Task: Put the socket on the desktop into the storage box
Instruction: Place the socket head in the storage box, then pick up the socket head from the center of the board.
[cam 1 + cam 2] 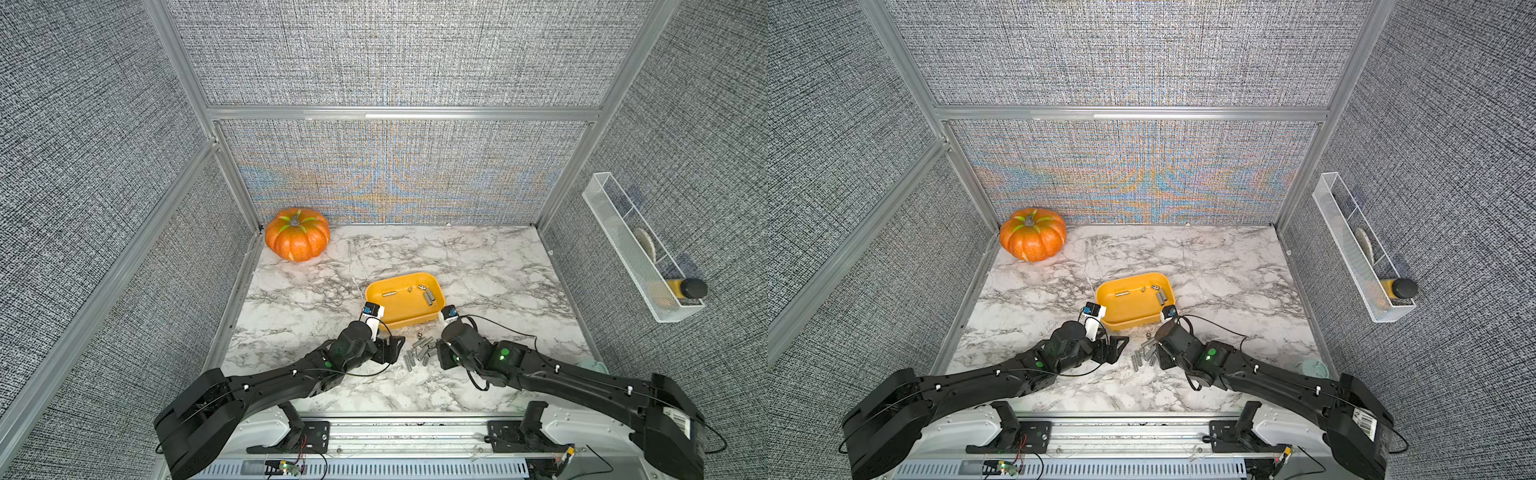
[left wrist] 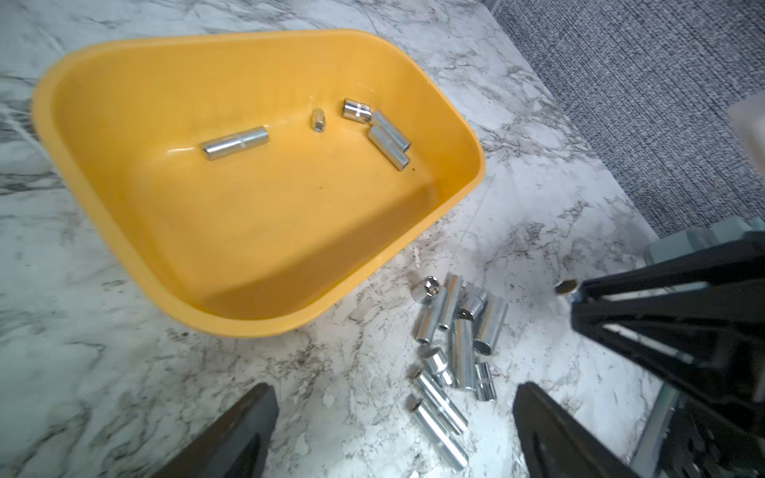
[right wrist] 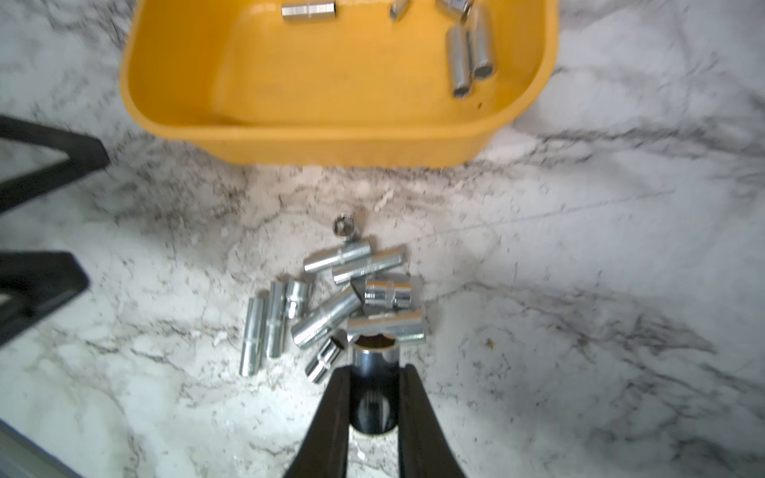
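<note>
The right gripper's wide socket hangs clear of the pile. The gripper moves it outward over the box's near rim next and releases above the box's bottom [image 1: 405,293] [image 3: 380,15] beside the smallest socket.
Several chrome sockets lie in a loose pile [image 1: 419,353] [image 3: 331,298] on the marble desktop [image 1: 498,270], just in front of the yellow-orange storage box [image 1: 399,309] [image 2: 256,215]. Several more sockets [image 2: 236,142] lie inside the box. In the right wrist view my right gripper [image 3: 374,372] is shut on one wide socket [image 3: 374,358] at the near edge of the pile, its hex mouth facing the box. My left gripper [image 2: 395,397] stands open left of the pile, low over the marble, with nothing between its fingers.
An orange pumpkin [image 1: 297,235] sits in the far left corner. A white wire basket [image 1: 640,253] holding a dark-capped bottle [image 1: 688,288] hangs on the right wall. A pale green object [image 1: 590,365] lies by the right arm. Fabric walls close in three sides.
</note>
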Action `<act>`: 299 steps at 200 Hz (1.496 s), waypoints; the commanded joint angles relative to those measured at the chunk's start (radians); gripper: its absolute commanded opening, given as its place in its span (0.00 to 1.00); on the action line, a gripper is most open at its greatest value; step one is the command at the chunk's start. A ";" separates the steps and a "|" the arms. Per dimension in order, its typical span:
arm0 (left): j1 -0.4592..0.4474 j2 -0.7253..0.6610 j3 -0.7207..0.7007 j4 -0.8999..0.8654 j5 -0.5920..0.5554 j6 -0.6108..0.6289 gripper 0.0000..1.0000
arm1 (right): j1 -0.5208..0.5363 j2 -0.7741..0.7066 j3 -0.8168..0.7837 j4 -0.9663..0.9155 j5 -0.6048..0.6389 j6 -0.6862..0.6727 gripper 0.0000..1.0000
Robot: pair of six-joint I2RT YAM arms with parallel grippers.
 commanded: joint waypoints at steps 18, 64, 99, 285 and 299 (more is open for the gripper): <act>0.001 -0.041 -0.011 -0.033 -0.094 -0.006 0.94 | -0.145 0.111 0.140 0.168 -0.081 -0.164 0.08; 0.000 -0.036 -0.018 -0.003 -0.055 0.001 0.94 | -0.252 0.523 0.467 0.169 -0.189 -0.229 0.08; 0.001 -0.003 -0.004 0.002 -0.009 0.006 0.94 | -0.262 0.715 0.616 0.123 -0.163 -0.238 0.09; -0.002 0.002 -0.007 0.025 0.030 -0.007 0.94 | 0.089 0.032 0.011 -0.049 0.066 0.140 0.67; -0.003 0.004 -0.007 0.028 0.031 -0.006 0.94 | 0.101 0.002 -0.053 -0.019 0.054 0.180 0.71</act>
